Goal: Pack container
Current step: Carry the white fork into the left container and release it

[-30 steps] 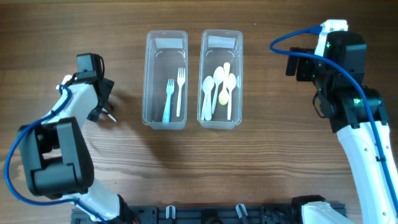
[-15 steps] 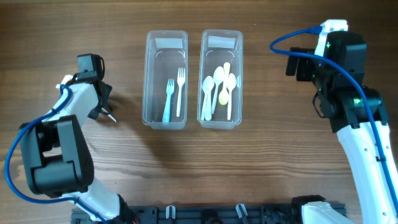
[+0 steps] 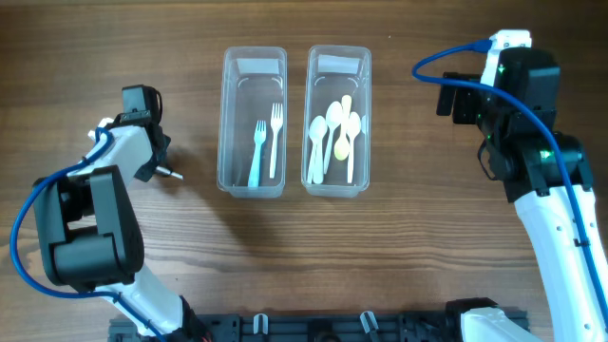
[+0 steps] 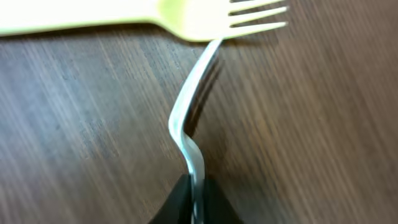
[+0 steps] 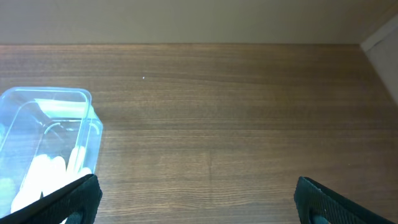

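The container holding forks is right of my left gripper in the overhead view. So my left gripper rises next, crosses over that container's bare part by the blue fork and releases.
Two clear containers stand at the table's middle. The left container [image 3: 253,122] holds a blue fork [image 3: 257,152] and a white fork [image 3: 275,140]. Several pale spoons [image 3: 334,138] lie in the right container [image 3: 338,120]. At the far left, my left gripper [image 3: 159,168] is low over the table. In the left wrist view it [image 4: 198,208] is shut on a thin pale utensil [image 4: 188,121], seen edge-on. The utensil's far end touches a pale yellow fork [image 4: 143,14] lying flat on the wood. My right gripper [image 5: 199,205] hangs open over bare table, right of the containers.
The right container's corner [image 5: 46,134] shows at the left of the right wrist view. The table's far right corner [image 5: 379,43] is near the right arm [image 3: 532,123]. Bare wood lies in front of the containers.
My left gripper has shut on the thin pale utensil and shifted slightly toward the containers. The right arm has not moved.
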### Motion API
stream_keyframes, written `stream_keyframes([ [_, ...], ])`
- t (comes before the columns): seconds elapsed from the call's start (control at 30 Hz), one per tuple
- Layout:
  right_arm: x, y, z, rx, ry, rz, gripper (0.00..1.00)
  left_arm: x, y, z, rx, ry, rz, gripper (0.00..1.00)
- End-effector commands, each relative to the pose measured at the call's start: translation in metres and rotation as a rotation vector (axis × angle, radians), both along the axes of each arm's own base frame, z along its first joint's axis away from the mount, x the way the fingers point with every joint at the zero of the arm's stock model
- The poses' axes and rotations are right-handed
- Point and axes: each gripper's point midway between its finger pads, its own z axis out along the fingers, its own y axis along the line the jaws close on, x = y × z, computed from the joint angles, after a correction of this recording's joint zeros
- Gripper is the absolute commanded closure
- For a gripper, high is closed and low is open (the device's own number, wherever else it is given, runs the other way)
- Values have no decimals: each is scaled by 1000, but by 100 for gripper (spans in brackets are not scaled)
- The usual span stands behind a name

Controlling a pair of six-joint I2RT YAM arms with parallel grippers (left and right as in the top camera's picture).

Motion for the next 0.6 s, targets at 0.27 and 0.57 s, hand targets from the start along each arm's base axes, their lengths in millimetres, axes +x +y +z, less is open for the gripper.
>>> stream_keyframes([
  [0.27, 2, -3, 3, -19, -5, -12, 0, -13, -4, 67, 1, -75, -40, 96],
  [0.57, 2, -3, 3, -19, -5, -11, 0, 34, -106, 208, -40, -517, -727, 96],
])
